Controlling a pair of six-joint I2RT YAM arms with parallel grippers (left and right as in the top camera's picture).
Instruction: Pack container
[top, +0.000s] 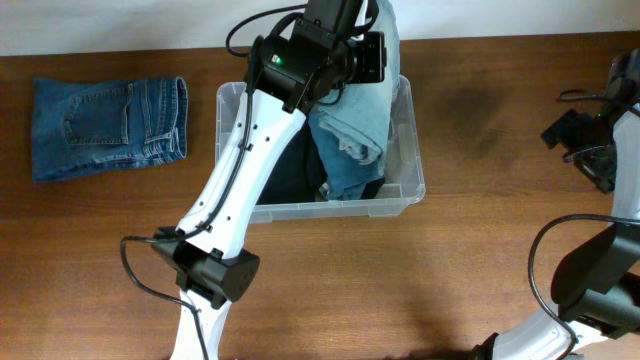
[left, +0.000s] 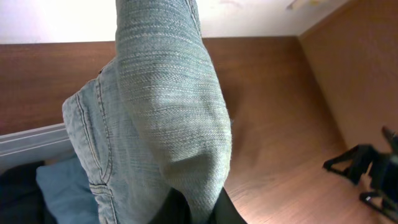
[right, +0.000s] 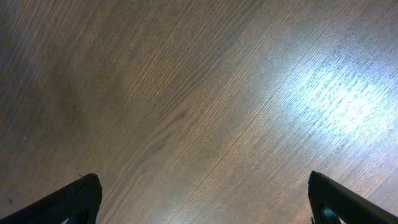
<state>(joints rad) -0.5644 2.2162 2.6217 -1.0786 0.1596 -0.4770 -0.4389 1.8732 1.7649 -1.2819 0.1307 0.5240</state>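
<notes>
I should move my left gripper down and to the left in the overhead view, over the dark clothes (top: 291, 176) (left: 20, 194), to let go of the jeans, since the jeans leave those clothes uncovered.
The container (top: 412, 186) is a clear plastic bin in the middle of the table, with dark and blue clothes lying inside. My left arm reaches over it from the front. My left gripper (left: 200, 213) is shut on a fold of light blue jeans (left: 168, 118), which hang from it over the bin's far right side (top: 352, 125). Its dark fingers (left: 229, 213) pinch the denim from both sides. My right gripper (right: 202, 199) stands wide open above bare wood with nothing between its fingertips, at the table's far right (top: 585, 140).
A folded pair of dark blue jeans (top: 108, 125) lies on the table left of the bin. The bin's rim (left: 31, 140) shows at the left of the left wrist view, with dark cloth (left: 15, 190) below it. A white wall runs along the back edge.
</notes>
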